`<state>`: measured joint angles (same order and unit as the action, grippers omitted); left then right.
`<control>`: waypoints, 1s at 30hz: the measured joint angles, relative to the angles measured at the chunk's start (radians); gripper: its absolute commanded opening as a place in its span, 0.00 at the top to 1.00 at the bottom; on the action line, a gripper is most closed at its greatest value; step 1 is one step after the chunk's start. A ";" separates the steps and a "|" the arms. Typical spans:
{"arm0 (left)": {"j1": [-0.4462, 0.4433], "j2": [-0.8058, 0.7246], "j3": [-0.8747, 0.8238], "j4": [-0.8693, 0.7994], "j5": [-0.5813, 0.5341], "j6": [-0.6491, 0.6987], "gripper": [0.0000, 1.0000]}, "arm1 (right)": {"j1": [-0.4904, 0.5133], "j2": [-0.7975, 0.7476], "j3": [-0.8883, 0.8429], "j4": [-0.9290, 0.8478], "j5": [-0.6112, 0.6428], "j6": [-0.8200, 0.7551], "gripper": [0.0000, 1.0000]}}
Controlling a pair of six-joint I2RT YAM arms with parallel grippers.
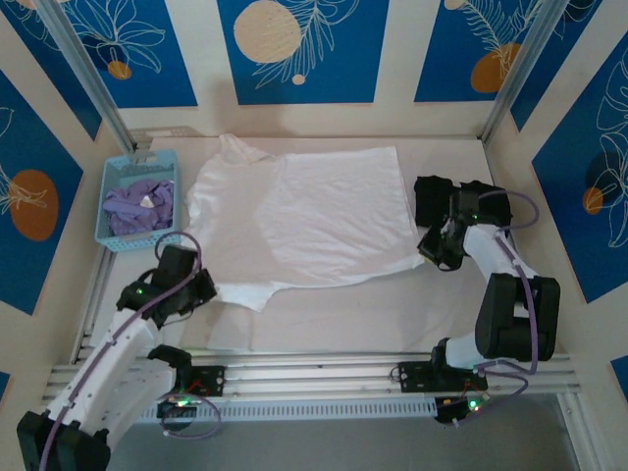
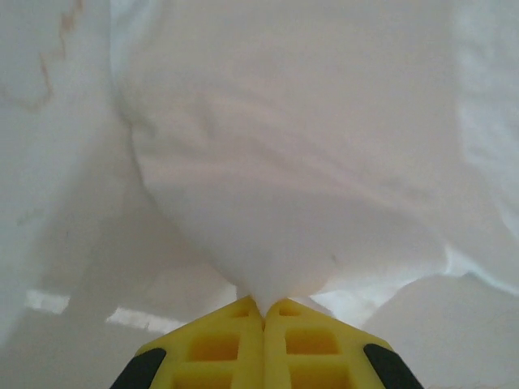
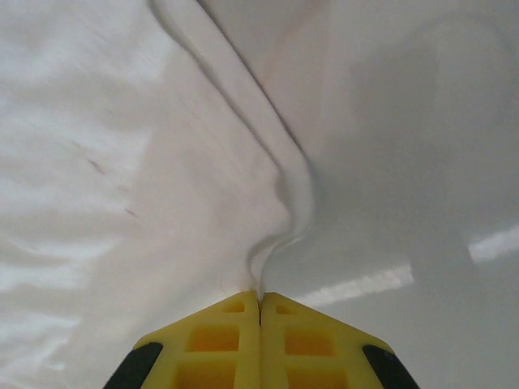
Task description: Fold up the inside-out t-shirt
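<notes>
The t-shirt's near edge lies unfolded. Next, my right gripper carries the t-shirt's rippled hem edge outward over the t-shirt's side by the black garment (image 1: 404,196) and releases it.
The inside-out t-shirt (image 1: 314,216) lies spread and partly doubled over on the white table, a sleeve poking toward the back left. My left gripper (image 1: 201,291) is at its near left corner, yellow jaws shut on a pinch of the white cloth (image 2: 276,267) that rises from the fingertips (image 2: 243,312). My right gripper (image 1: 429,250) sits at the shirt's near right corner. Its jaws are shut on the rippled hem edge (image 3: 268,259), which curls up between the fingertips (image 3: 280,306).
A blue basket (image 1: 137,199) with a lavender-purple garment (image 1: 137,208) stands at the back left. A black garment (image 1: 432,196) lies right of the shirt, behind my right arm. Metal rails (image 1: 314,373) run along the near edge. Blue patterned walls enclose the table.
</notes>
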<state>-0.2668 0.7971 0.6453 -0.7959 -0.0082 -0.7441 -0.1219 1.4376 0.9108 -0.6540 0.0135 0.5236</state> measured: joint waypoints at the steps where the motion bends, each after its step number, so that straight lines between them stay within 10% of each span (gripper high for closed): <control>1: 0.027 0.028 0.027 0.012 0.013 0.025 1.00 | 0.000 0.014 0.023 0.009 -0.005 0.000 0.98; 10: 0.222 0.249 0.189 0.132 0.126 0.177 1.00 | 0.000 0.163 0.156 0.053 -0.033 -0.003 0.97; 30: 0.323 0.708 0.462 0.313 0.172 0.204 0.92 | 0.057 0.420 0.459 0.066 -0.044 0.002 0.89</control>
<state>0.0563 1.5055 1.1076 -0.4828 0.1642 -0.5396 -0.0650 1.8580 1.3701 -0.5884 -0.0307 0.5251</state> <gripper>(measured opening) 0.044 0.063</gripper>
